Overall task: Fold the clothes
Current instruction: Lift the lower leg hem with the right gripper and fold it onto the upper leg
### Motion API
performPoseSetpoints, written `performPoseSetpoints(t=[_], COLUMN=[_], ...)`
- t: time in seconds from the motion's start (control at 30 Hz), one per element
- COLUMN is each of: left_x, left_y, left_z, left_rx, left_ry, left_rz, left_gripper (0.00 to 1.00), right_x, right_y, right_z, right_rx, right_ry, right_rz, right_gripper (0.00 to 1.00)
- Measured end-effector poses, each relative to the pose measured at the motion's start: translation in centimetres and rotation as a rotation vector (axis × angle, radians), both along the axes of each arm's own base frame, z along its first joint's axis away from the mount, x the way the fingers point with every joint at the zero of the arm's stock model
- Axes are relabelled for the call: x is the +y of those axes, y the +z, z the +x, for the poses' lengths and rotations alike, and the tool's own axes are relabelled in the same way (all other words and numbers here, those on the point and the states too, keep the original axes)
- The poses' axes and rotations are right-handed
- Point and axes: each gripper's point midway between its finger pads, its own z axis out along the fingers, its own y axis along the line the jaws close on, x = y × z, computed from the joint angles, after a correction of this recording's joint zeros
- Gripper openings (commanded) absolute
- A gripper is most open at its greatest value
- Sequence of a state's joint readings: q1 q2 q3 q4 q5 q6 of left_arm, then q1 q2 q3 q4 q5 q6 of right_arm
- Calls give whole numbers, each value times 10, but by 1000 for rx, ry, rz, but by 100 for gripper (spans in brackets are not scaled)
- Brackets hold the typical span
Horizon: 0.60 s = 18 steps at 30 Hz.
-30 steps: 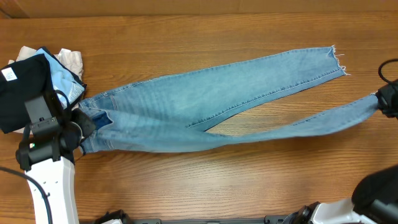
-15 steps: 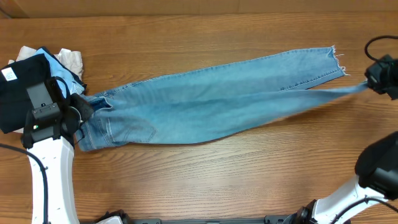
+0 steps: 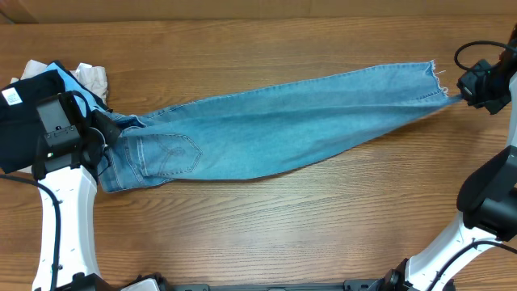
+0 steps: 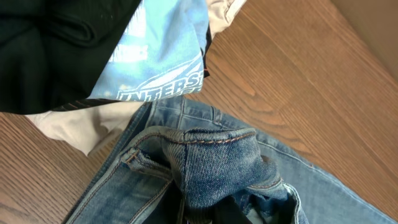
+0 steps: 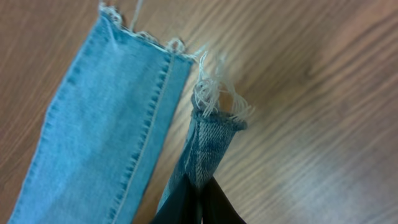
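My right gripper holds the hem, still jutting past the other leg, so next I need to move outward over the other leg's frayed hem [image 3: 434, 73] and release there.
The light-blue jeans [image 3: 275, 129] lie across the table, legs stacked one on the other, waist at the left, frayed hems at the right. A stitched back pocket [image 3: 166, 153] faces up. My left gripper [image 3: 103, 137] is shut on the waistband, seen bunched in the left wrist view [image 4: 214, 165]. My right gripper [image 3: 462, 94] is shut on one leg's frayed hem [image 5: 214, 134], held just beyond the other leg's hem [image 5: 134, 43].
A pile of a black garment with a white tag [image 3: 20, 113], a cyan printed cloth [image 4: 158, 56] and a beige cloth [image 3: 93, 77] lies at the far left, against the jeans' waist. Bare wooden table [image 3: 266, 234] is in front.
My right gripper carried its leg hem back and down, laying that leg over the other. My left gripper moved back with the waist, turning the back pocket up.
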<state>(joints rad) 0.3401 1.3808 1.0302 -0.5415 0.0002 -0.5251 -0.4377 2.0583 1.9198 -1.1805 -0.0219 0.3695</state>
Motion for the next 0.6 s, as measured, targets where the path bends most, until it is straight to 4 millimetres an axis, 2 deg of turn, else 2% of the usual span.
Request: performPoseSetpoints(t=[0.27, 0.6], left_x=[1, 1], left_y=[-12, -22], left_z=[2, 3], left_rx=[29, 55], left_ry=[1, 1], left_rz=[-10, -20], left_gripper=[7, 7], right_x=[3, 3], right_y=[-2, -1], right_z=[26, 36], right_rx=[-69, -100], right_ry=[29, 35], right_rz=[-31, -38], right_gripper=[8, 7])
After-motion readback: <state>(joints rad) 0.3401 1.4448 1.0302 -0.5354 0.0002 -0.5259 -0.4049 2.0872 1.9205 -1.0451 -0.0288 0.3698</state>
